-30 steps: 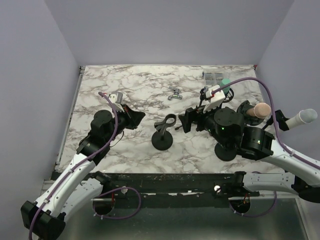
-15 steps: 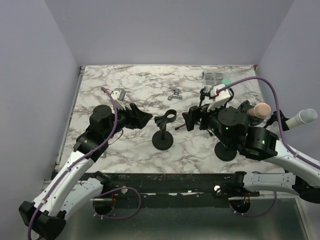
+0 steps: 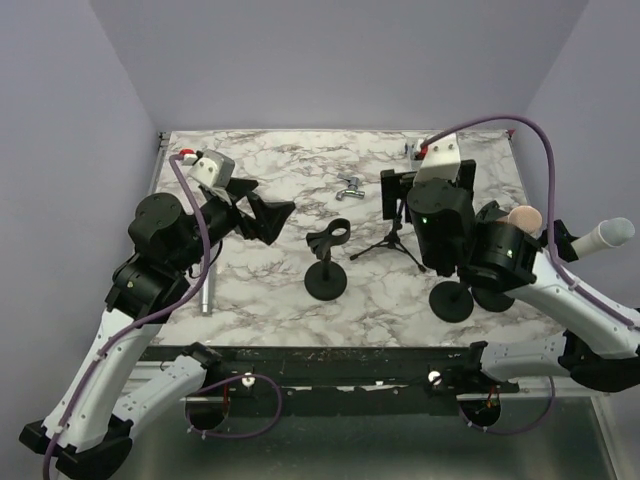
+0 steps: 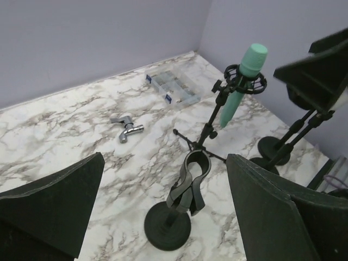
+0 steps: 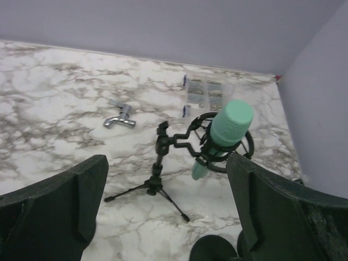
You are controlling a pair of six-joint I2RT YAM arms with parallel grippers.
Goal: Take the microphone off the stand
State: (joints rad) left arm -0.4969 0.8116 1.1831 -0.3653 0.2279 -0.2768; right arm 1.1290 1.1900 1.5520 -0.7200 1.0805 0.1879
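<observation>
The right gripper moves outward and toward the right in its wrist view next, tilting down over the microphone's mint-green head, which sticks out above the shock mount.
A mint-green microphone sits in a black shock mount on a small tripod stand; it also shows in the left wrist view. In the top view my right arm hides it and only the tripod legs show. My right gripper is open, raised above and short of the microphone, touching nothing. At mid-table a black round-base stand has an empty clip. My left gripper is open and empty, raised to the left of that stand. A slim grey rod lies flat beside my left arm.
A beige microphone and a white one sit on stands at the right, with a round black base below. A small metal tap piece and a clear plastic box lie toward the back.
My left gripper has gone from shut to open and lifted back to the left, uncovering the grey rod. My right arm rose and swung toward the back, over the tripod stand.
</observation>
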